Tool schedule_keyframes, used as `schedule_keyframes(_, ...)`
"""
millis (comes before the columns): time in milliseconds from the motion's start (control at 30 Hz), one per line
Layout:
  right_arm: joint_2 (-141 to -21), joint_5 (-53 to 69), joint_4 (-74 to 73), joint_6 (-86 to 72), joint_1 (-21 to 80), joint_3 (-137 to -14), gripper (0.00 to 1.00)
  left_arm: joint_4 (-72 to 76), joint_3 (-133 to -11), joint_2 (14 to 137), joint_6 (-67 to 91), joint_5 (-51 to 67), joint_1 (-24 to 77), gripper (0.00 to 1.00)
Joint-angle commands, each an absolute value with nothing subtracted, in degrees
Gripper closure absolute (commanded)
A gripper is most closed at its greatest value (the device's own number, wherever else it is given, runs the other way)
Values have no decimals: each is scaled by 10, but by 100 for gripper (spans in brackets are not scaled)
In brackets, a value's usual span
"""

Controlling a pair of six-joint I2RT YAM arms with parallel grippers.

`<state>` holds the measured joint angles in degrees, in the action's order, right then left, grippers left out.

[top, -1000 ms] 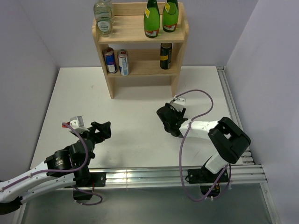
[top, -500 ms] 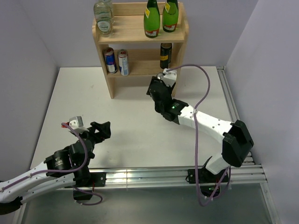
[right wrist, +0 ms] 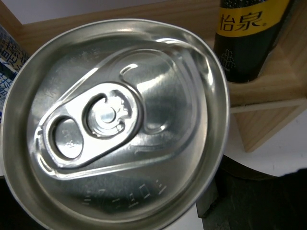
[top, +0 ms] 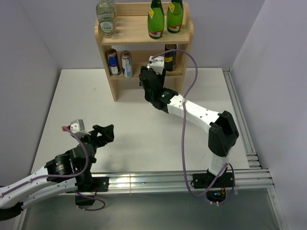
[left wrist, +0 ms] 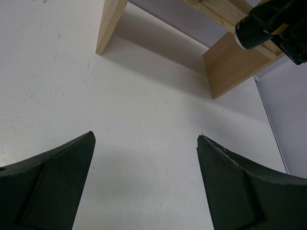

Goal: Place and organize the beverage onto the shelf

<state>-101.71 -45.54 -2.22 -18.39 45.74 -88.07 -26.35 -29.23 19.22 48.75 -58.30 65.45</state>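
Note:
The can in my right gripper will next move outward over the front edge of the shelf's middle level, beside the black and yellow can (right wrist: 247, 38), where the level is empty.
The wooden shelf (top: 184, 34) stands at the back of the table. Its top tier holds clear glass bottles (top: 106, 19) and two green bottles (top: 156, 21). The middle tier holds two blue-and-silver cans (top: 120, 62) and a black can (top: 170, 56). My right gripper (top: 152, 77) is stretched out in front of the middle tier and is shut on a can. The can's silver top (right wrist: 115, 124) fills the right wrist view, with the black and yellow can (right wrist: 247, 38) just behind it on the tier. My left gripper (top: 106, 132) is open and empty over the near left table (left wrist: 144, 143).
In the left wrist view the shelf's side panels (left wrist: 230, 67) stand ahead, with the right gripper and a black can (left wrist: 254, 28) at the upper right. A metal rail (top: 240, 110) runs along the table's right edge.
My right arm has swung from the middle of the table up to the shelf's middle tier, carrying the can. The left arm has not moved.

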Motion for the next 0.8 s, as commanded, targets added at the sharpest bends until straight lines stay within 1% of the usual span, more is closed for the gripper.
schedule_keyframes(0,-1024,-476,16,-150,443,-956,100,-248,-289,188,476,-577,657,5)
schedule_keyframes(300,-1082,-470,4,-127,413,-1048,100,-248,-289,189,475,-577,657,6)
schedule_keyframes(767,-1141,-460,9,-134,377,-1068,100,-244,-289,192,471,-573,657,7)
